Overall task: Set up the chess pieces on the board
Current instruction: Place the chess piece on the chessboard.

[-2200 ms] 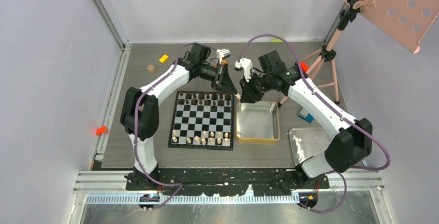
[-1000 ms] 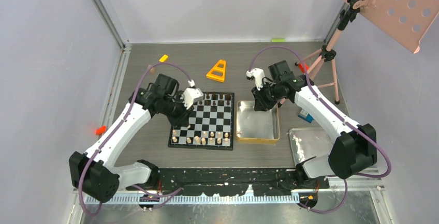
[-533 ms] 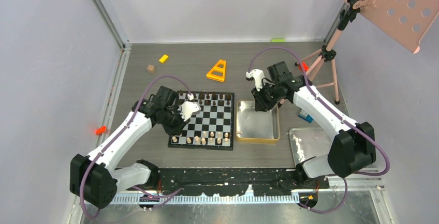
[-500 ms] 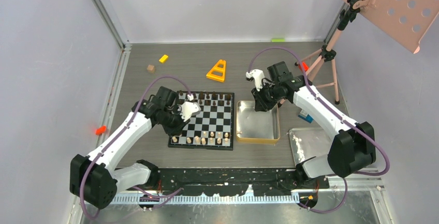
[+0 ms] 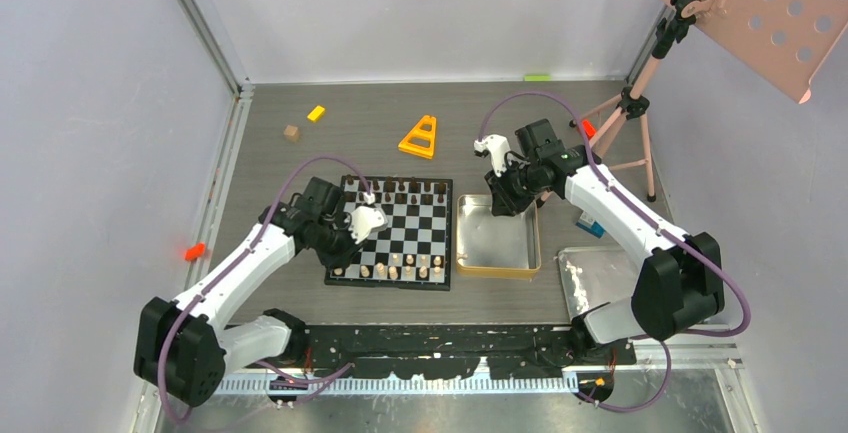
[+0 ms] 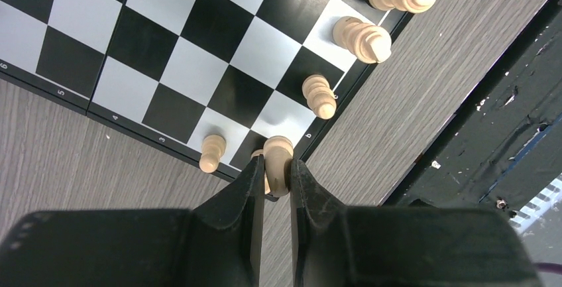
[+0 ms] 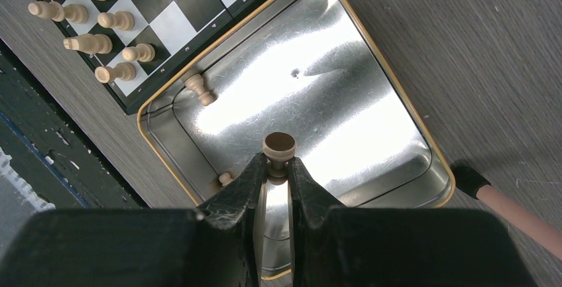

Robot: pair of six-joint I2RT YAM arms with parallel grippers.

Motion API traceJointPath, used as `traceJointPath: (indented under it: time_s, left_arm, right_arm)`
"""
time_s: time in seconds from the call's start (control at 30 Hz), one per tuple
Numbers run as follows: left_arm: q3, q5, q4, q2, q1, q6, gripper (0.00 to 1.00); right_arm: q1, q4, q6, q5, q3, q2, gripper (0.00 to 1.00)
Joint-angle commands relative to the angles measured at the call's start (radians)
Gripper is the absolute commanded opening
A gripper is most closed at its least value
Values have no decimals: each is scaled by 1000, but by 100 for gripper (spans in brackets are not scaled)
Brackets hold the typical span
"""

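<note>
The pale piece should go down onto the white square (image 5: 352,272) (image 6: 284,117) beside the board's corner piece next. My left gripper should bring it there.
The board (image 5: 400,229) lies mid-table, with dark chess pieces (image 5: 400,190) along its far edge and pale ones (image 5: 400,271) along its near edge. My left gripper (image 5: 350,241) hangs over the board's near-left corner, shut on a pale piece (image 6: 278,158). In the left wrist view a pale pawn (image 6: 212,153) and three taller pale pieces (image 6: 319,96) stand close by on the board (image 6: 166,55). My right gripper (image 7: 278,164) is over the gold tin (image 7: 397,95), shut on a pale piece (image 7: 279,146) whose dark-felted base faces up. Two pale pawns (image 7: 199,88) lie in the tin.
The gold tin (image 5: 498,269) sits right of the board, with a silver tray (image 5: 600,275) further right. Behind the board are an orange triangle (image 5: 418,138), a brown cube (image 5: 291,133) and a yellow block (image 5: 316,112). A tripod (image 5: 630,123) stands at the back right.
My left arm has swung from the board's far side down to its near-left corner, carrying the pale piece. The right arm has drawn back a little to the right, over the tin.
</note>
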Motion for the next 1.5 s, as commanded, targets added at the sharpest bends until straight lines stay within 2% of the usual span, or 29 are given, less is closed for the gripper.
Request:
traceJointPath:
  time_s: [0.0, 0.9, 1.47]
  left_arm:
    - [-12, 21, 65, 16, 6, 24, 0]
    - [-43, 44, 91, 71, -3, 40, 1]
    - [-43, 28, 98, 89, -27, 38, 15]
  right_arm:
    - [-1, 15, -13, -12, 4, 0, 1]
    - [-2, 1, -25, -21, 10, 35, 1]
    - [-2, -6, -29, -21, 11, 42, 1]
